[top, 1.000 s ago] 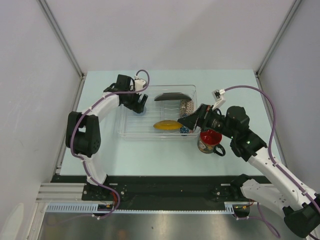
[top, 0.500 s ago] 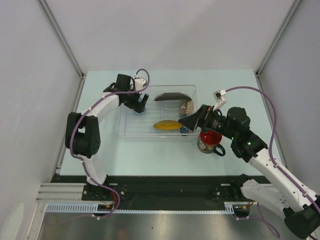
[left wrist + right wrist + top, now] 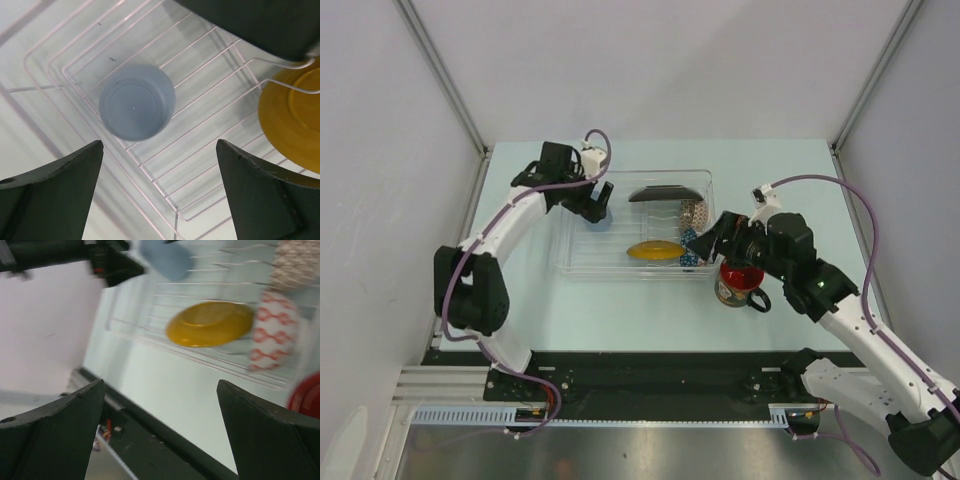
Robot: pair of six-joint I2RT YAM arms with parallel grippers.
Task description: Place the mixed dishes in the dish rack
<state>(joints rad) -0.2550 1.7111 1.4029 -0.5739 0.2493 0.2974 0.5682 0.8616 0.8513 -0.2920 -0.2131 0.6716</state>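
Observation:
The red-inside mug stands open-topped below and back from my right gripper, so the fingers turn down next and lower onto its rack-side rim point(image 3: 721, 274) point(image 3: 293, 396).
The white wire dish rack point(image 3: 582, 262) holds the black square plate point(image 3: 665, 194), the beige bowl point(image 3: 694, 212), the yellow saucer point(image 3: 653, 250), the blue patterned bowl point(image 3: 688, 258) and the small light-blue cup point(image 3: 601, 219). The red-inside mug point(image 3: 738, 282) stands on the table just right of the rack. My left gripper point(image 3: 597, 203) is open and empty above the cup, which lies bottom-up on the rack's ribs in the left wrist view point(image 3: 136, 101). My right gripper point(image 3: 705, 241) is open and empty beside the rack's right end, just left of the mug.
The right wrist view shows the saucer point(image 3: 210, 323), the bowl's red-patterned outside point(image 3: 272, 332), the mug's red rim point(image 3: 306, 392) and the table's dark front edge point(image 3: 150, 440). White walls and frame posts point(image 3: 440, 75) enclose the table.
My left gripper has pulled back up and left, uncovering the light-blue cup in the rack. My right gripper has drawn back to the right from the rack's right end.

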